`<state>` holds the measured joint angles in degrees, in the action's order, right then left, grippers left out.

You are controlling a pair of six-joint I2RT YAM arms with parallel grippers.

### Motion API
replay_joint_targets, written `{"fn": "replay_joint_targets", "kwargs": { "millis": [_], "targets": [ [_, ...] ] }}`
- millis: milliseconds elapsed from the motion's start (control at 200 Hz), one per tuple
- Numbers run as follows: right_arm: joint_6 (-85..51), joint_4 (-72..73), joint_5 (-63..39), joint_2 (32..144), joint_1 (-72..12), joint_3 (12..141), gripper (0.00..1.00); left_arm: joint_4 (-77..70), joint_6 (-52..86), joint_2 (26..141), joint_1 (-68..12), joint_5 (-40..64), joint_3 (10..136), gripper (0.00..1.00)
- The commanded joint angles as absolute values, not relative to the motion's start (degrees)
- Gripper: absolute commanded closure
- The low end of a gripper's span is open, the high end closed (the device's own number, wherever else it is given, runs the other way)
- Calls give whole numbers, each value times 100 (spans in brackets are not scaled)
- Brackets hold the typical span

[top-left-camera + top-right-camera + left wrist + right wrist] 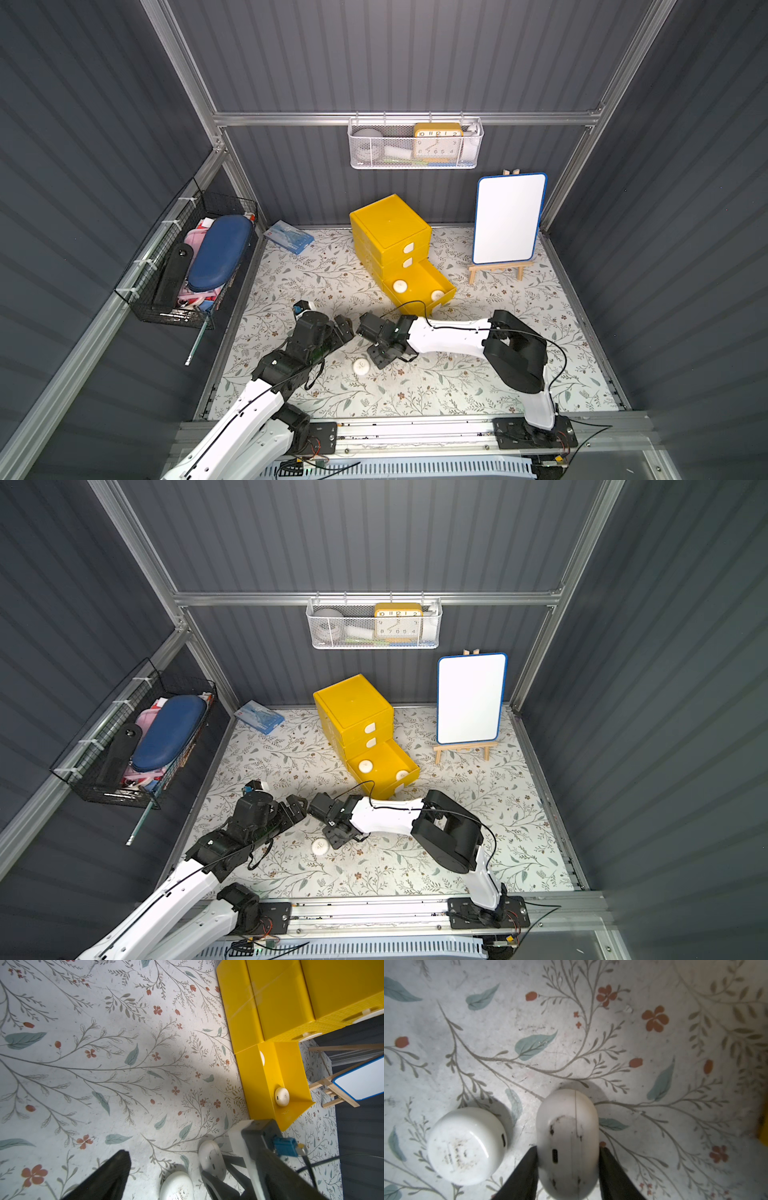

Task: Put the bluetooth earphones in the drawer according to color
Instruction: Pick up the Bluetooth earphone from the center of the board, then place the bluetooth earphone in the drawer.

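Note:
The robot will raise its right gripper outward, then lower it and release its white case on the bare drawer bottom nearest the easel, because white cases are already there.
The yellow drawer cabinet (390, 226) stands at the back middle, and its bottom drawer (446, 286) is pulled open. Two white earphone cases (400, 285) (437, 295) lie inside it. My right gripper (568, 1159) points down at the mat in front of the cabinet, shut on a white earphone case (566, 1126) that stands on edge, with a finger pressed against each side. Another white case (467, 1145) lies flat right beside it and also shows in a top view (360, 367). My left gripper (347, 330) hovers open just left of the right one and holds nothing.
A small whiteboard on a wooden easel (509, 218) stands at the back right, and a blue packet (289, 237) lies at the back left. A black wire basket (187, 266) hangs on the left wall. A white mesh basket with a clock (415, 143) hangs above the cabinet.

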<state>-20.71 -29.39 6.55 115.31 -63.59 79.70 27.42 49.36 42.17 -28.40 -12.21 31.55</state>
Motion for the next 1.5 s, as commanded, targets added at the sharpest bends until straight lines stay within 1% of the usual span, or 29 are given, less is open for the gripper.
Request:
{"fn": "replay_joint_targets", "kwargs": {
  "millis": [0,310,515,695,981,1281,1331,1401,1496],
  "targets": [
    [-2118,-2798,813,11169,-6273,7804,56,2736,4873,4285,-2812,-1213,3184,1],
    [-1963,-2654,822,10160,-5752,7411,57,2589,4779,4447,-2812,-1084,3181,1],
    [-1795,-2645,624,9557,-4995,7286,57,2448,4744,4539,-2812,-979,3133,1],
    [-1708,-2514,439,9338,-4197,7312,57,2339,4729,4649,-2813,-894,3124,1],
    [-1626,-2192,112,9847,-3189,7651,57,2241,4730,4676,-2812,-732,3032,1],
    [-1635,-2147,-346,10842,-2596,8318,57,2124,4736,4698,-2812,-581,2859,1],
    [-1635,-2159,-359,10932,-2564,8409,55,2097,4729,4726,-2812,-551,2844,1],
    [-1618,-2184,-335,11015,-2535,8516,49,2066,4696,4801,-2812,-497,2826,1],
    [-1601,-2264,-369,11035,-2514,8634,43,2061,4663,4970,-2814,-429,2852,1]
  ]
}}
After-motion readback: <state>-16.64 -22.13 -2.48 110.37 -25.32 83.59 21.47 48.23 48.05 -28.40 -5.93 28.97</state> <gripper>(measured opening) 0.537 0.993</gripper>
